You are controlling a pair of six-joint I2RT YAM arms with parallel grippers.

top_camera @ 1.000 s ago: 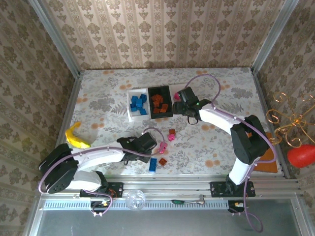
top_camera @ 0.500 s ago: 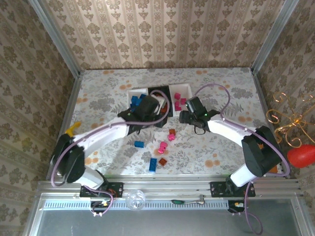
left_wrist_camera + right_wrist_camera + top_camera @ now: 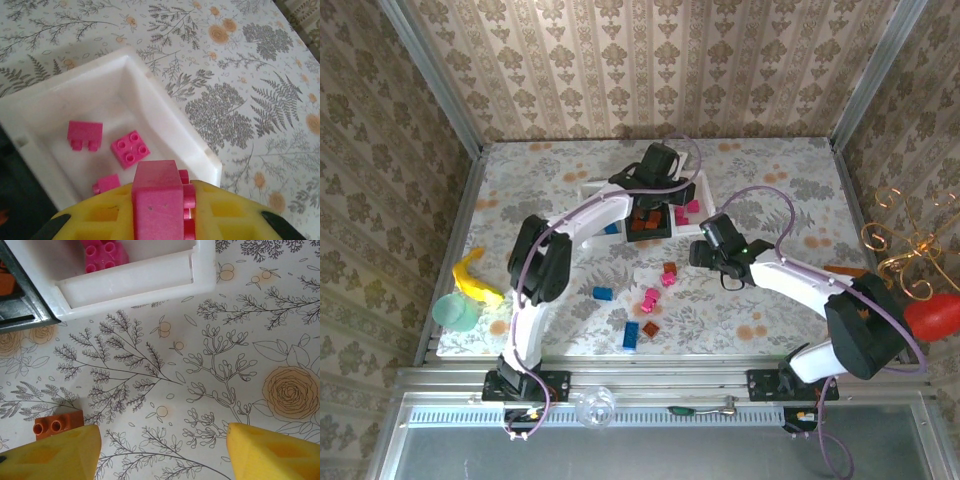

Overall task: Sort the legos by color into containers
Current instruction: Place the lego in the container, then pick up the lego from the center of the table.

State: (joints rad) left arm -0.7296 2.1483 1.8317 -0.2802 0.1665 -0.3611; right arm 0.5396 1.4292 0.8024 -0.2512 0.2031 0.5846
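Observation:
That pink lego at the near side of the orange-brown lego lies loose outside the containers. My right gripper needs to move toward the orange-brown lego next and go down onto the pink lego.
My left gripper [image 3: 159,200] is shut on a bright pink lego [image 3: 157,192] and hangs over the near corner of the right white container [image 3: 167,107], which holds three pink legos [image 3: 131,149]. From above, that gripper [image 3: 665,188] sits over the row of containers: a black middle one [image 3: 646,236] with orange-brown legos and the right white one [image 3: 704,180]. My right gripper [image 3: 700,256] stands open over bare table just in front of the containers, nothing between its fingers [image 3: 65,452]. An orange-brown lego [image 3: 57,423] lies beside its left finger. Loose legos lie nearer the front: blue [image 3: 603,293], pink [image 3: 650,297], blue [image 3: 631,334].
A yellow banana toy [image 3: 475,276] and a pale green cup [image 3: 455,312] sit at the left edge. My left arm crosses over the left container. A red and gold ornament [image 3: 920,290] stands outside the right rail.
My left arm has swung from the front of the table up to the containers, carrying the pink lego. My right gripper has pulled back from the containers toward the near right.

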